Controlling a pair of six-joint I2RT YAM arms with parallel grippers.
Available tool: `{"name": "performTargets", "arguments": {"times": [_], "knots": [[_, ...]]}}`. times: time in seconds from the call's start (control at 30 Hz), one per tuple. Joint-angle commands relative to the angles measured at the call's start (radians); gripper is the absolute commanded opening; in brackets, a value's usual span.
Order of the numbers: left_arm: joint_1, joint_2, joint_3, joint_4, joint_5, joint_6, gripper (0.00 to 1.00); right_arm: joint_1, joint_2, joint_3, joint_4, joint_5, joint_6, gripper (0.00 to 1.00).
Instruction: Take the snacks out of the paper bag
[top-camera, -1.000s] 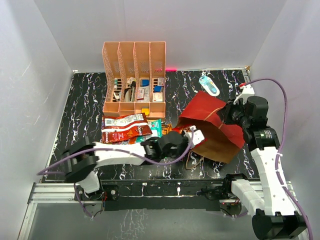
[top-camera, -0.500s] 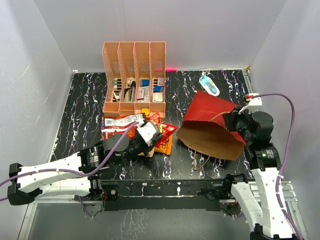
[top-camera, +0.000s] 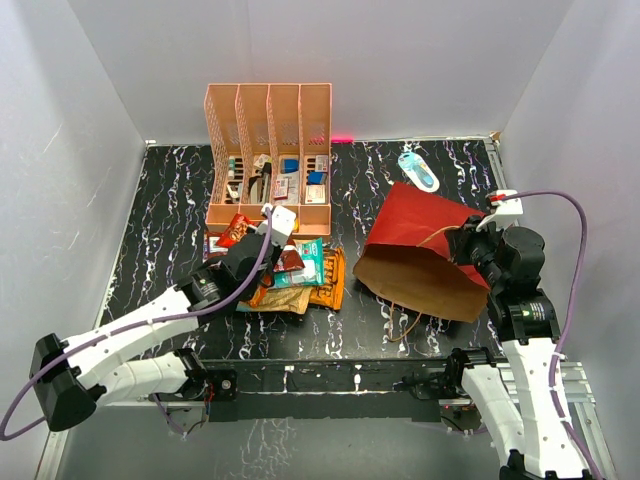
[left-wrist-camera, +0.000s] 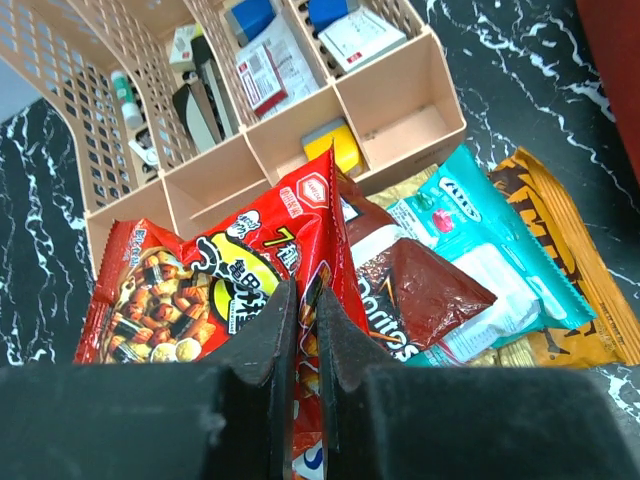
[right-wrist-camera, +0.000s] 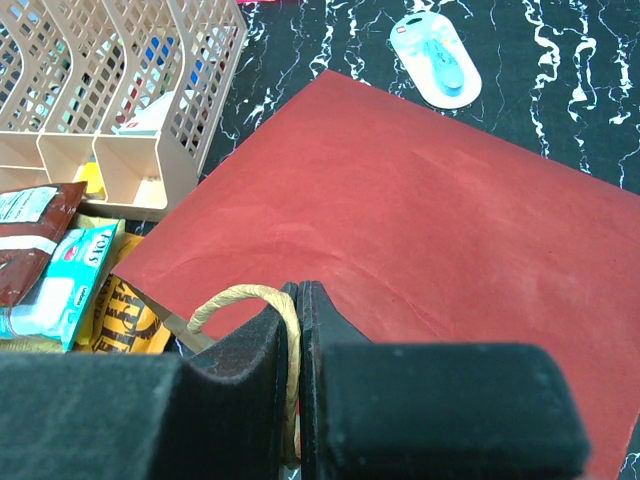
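My left gripper next lowers toward the brown snack bag (top-camera: 291, 260) below and releases the red nut snack bag there, since that still hangs above the other snacks.
My left gripper (left-wrist-camera: 305, 300) is shut on the red nut snack bag (left-wrist-camera: 240, 270) and holds it just in front of the organiser, above the other snacks (top-camera: 300, 275). Under it lie the brown snack bag (left-wrist-camera: 425, 290), the teal-white packet (left-wrist-camera: 490, 265), the flat orange packet (left-wrist-camera: 575, 300) and a strip of the mustard-gold chip bag (top-camera: 280, 298). The paper bag (top-camera: 420, 222) lies on its side at the right, its brown mouth facing the front. My right gripper (right-wrist-camera: 298, 305) is shut on its loop handle (right-wrist-camera: 235, 298); I cannot see inside the bag.
The peach slotted organiser (top-camera: 268, 150) stands at the back and holds small items; it also shows in the left wrist view (left-wrist-camera: 400, 110). A light-blue-and-white oval packet (top-camera: 418, 170) lies behind the paper bag. The bag's second handle (top-camera: 400, 325) trails on the table. White walls close in both sides.
My left gripper has moved from the paper bag's mouth leftwards and back to the organiser's front, carrying the red nut snack bag. My right gripper has kept hold of the handle.
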Motion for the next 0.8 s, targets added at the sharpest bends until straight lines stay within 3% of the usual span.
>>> {"name": "performTargets", "arguments": {"times": [0.0,0.3,0.53,0.63,0.77], "knots": [[0.025,0.039,-0.027,0.055,-0.002,-0.046,0.0,0.004,-0.01,0.0,0.081,0.002,-0.017,0.08],[0.03,0.085,-0.107,0.069,0.008,-0.209,0.0,0.004,-0.005,-0.001,0.083,-0.005,-0.017,0.08],[0.031,0.085,-0.152,0.078,0.055,-0.244,0.0,0.004,-0.007,-0.003,0.084,-0.008,-0.018,0.08],[0.032,0.089,-0.161,0.077,0.031,-0.245,0.03,0.004,-0.006,-0.003,0.084,-0.01,-0.018,0.08],[0.031,0.074,-0.167,0.069,0.047,-0.267,0.21,0.004,0.009,0.006,0.078,-0.018,-0.018,0.08]]}}
